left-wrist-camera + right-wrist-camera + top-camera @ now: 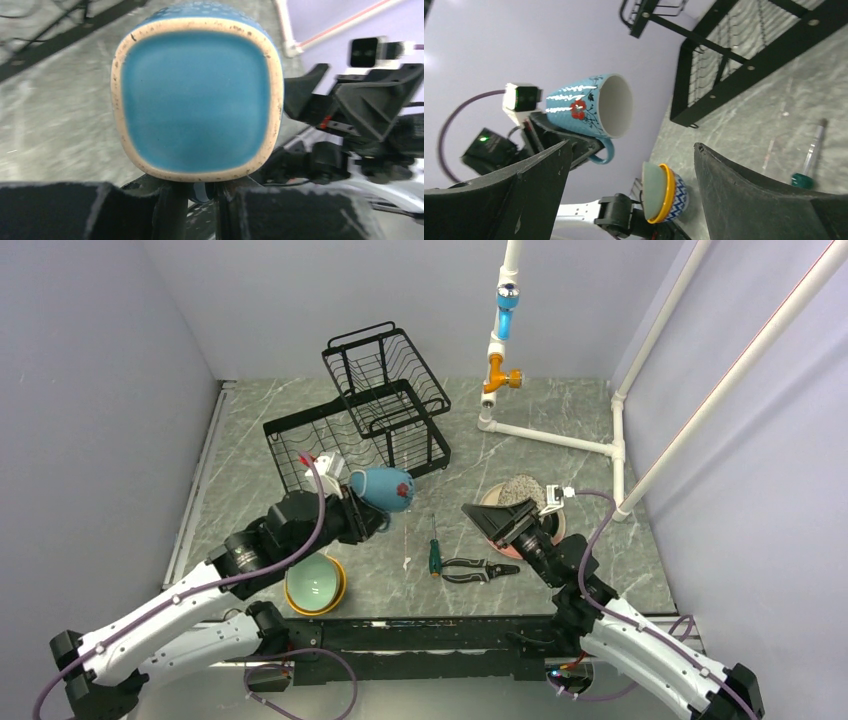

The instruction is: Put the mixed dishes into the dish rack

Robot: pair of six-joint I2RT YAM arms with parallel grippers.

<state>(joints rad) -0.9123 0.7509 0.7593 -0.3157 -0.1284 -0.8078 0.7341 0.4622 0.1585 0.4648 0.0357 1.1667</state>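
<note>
The rack's far corner is empty. The left gripper swings outward and left in the top view next, turns the mug opening down and lowers it in there.
My left gripper is shut on the blue handle of a mug. The mug is blue with a red flower and white inside, and I hold it on its side above the table, in front of the black wire dish rack. The left wrist view shows the mug's blue base above my left gripper. A mint-green bowl sits nested in an orange bowl and a zigzag bowl. My right gripper is open and empty over a speckled grey plate stacked on a pink plate.
A green-handled screwdriver and black pliers lie between the arms near the front edge. A white pipe frame with a blue and orange fitting stands at the back right. The right wrist view shows the rack.
</note>
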